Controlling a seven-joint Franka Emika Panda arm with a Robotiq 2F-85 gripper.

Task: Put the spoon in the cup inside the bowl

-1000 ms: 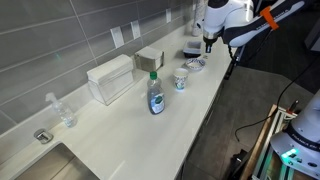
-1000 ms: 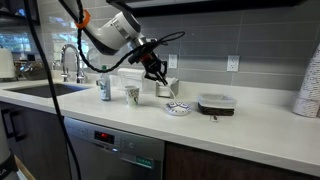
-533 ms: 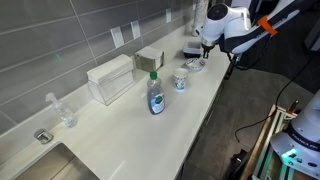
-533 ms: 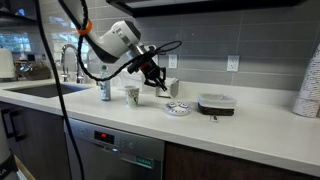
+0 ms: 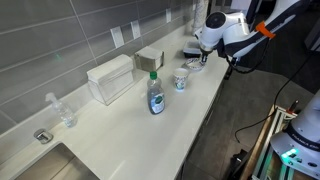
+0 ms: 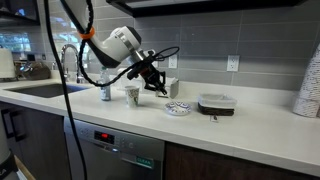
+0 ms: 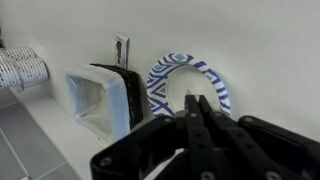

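The robot's gripper next needs to lower a few centimetres almost straight down and release the spoon there, since it is still slightly too high to let go.
My gripper (image 7: 198,103) hangs just above the whitish bowl with blue markings (image 7: 170,78), its fingers pressed together. A thin pale sliver by the fingers (image 7: 168,160) looks like the spoon held between them; most of it is hidden. In the second exterior view the gripper (image 5: 203,52) (image 6: 162,88) sits between the cup and the bowl, low over the counter. The white cup with bluish-green print (image 5: 181,79) (image 6: 132,94) stands upright beside the bowl (image 5: 195,65) (image 6: 178,108), with no spoon showing above its rim.
A whitish-rimmed container (image 7: 100,95) (image 6: 215,103) lies next to the bowl. A blue dish-soap bottle (image 5: 155,96), a white box (image 5: 110,78), a grey block (image 5: 150,57) and a clear bottle (image 5: 62,110) stand along the counter. The tiled wall runs behind.
My gripper has come down from above the counter towards the bowl, fingers staying shut. The cup and the bowl have not moved.
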